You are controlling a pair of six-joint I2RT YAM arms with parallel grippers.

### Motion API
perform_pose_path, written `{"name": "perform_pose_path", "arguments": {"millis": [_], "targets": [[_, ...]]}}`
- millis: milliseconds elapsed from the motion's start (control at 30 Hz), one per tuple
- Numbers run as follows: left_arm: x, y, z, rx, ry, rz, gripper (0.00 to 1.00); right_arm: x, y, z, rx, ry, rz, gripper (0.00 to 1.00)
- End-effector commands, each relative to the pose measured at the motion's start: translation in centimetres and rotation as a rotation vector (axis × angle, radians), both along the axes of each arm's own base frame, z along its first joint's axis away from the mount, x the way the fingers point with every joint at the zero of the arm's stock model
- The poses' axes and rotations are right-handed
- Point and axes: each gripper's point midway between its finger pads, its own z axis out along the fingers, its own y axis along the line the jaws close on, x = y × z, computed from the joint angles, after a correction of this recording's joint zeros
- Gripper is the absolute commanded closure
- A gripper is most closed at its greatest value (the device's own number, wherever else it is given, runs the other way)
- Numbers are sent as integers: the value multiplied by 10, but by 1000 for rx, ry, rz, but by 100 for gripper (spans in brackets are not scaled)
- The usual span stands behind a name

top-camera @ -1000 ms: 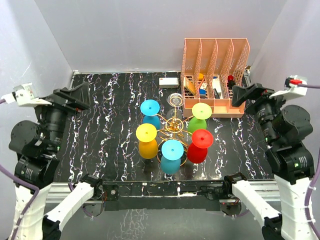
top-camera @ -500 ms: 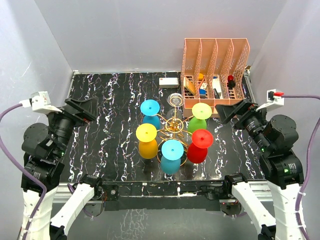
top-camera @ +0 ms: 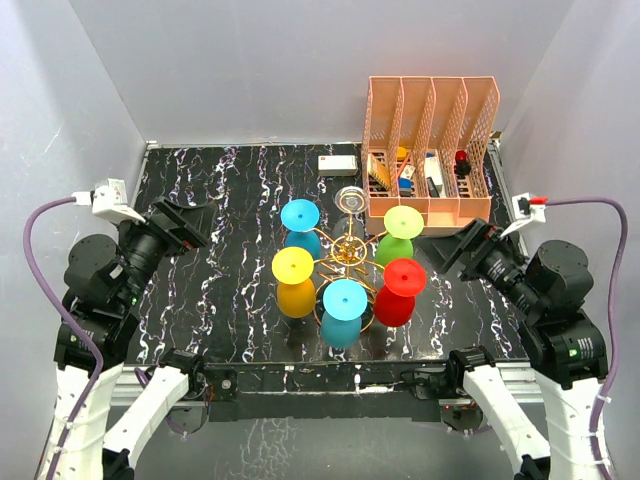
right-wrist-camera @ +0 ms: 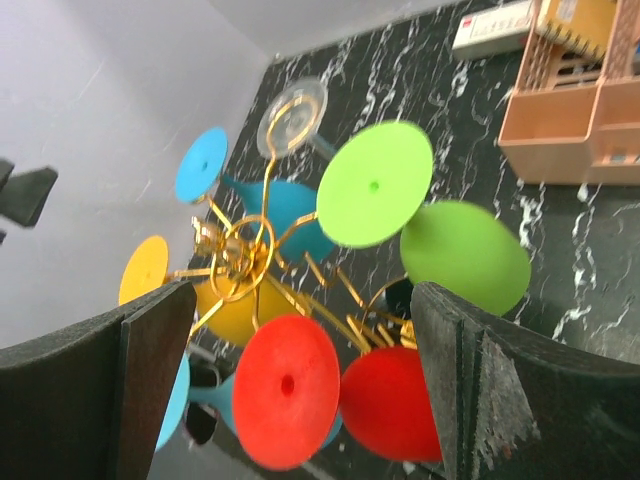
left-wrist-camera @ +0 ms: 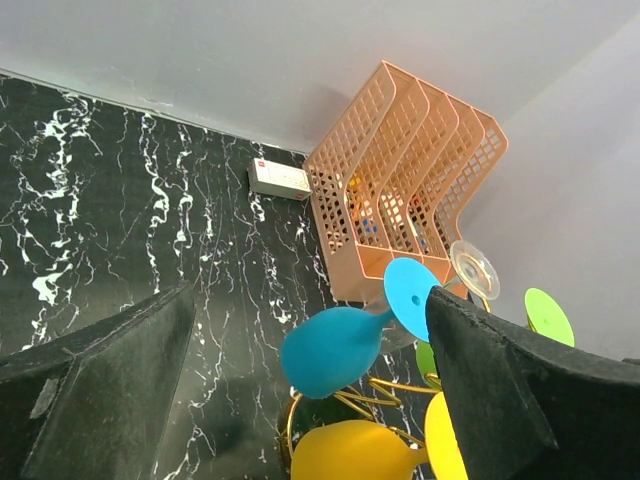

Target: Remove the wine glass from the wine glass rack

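Observation:
Back of my right gripper and to its left in the top view sits the red glass's foot, so next I move there, closing on the foot's free outer rim.
The gold wire wine glass rack stands mid-table with glasses hanging bowl-down from its arms: dark blue, yellow, light blue, red, green and a clear one at the back. My left gripper is open and empty, left of the rack; its view shows the dark blue glass and the yellow one between its fingers. My right gripper is open and empty, right of the rack, facing the red glass and the green one.
An orange slotted file organizer holding small items stands at the back right, just behind the right gripper. A small white box lies at the back. Grey walls close in on three sides.
Both arms have swung down and inward, bringing the open grippers closer to the rack from either side. The glasses and rack have not moved.

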Motion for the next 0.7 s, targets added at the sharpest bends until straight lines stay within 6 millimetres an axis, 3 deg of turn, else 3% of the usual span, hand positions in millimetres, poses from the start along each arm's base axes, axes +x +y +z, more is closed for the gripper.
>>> {"name": "perform_pose_path", "arguments": {"millis": [0, 133, 367, 667], "targets": [[5, -8, -5, -12, 20, -38, 3, -28, 17, -10, 25, 12, 136, 2], [8, -13, -10, -22, 33, -57, 3, -39, 21, -21, 7, 22, 189, 4], [12, -21, -17, -28, 63, -92, 3, -37, 23, -36, -25, 66, 219, 9], [11, -20, -14, -15, 55, -94, 3, -37, 27, -55, -78, 118, 278, 21]]}}
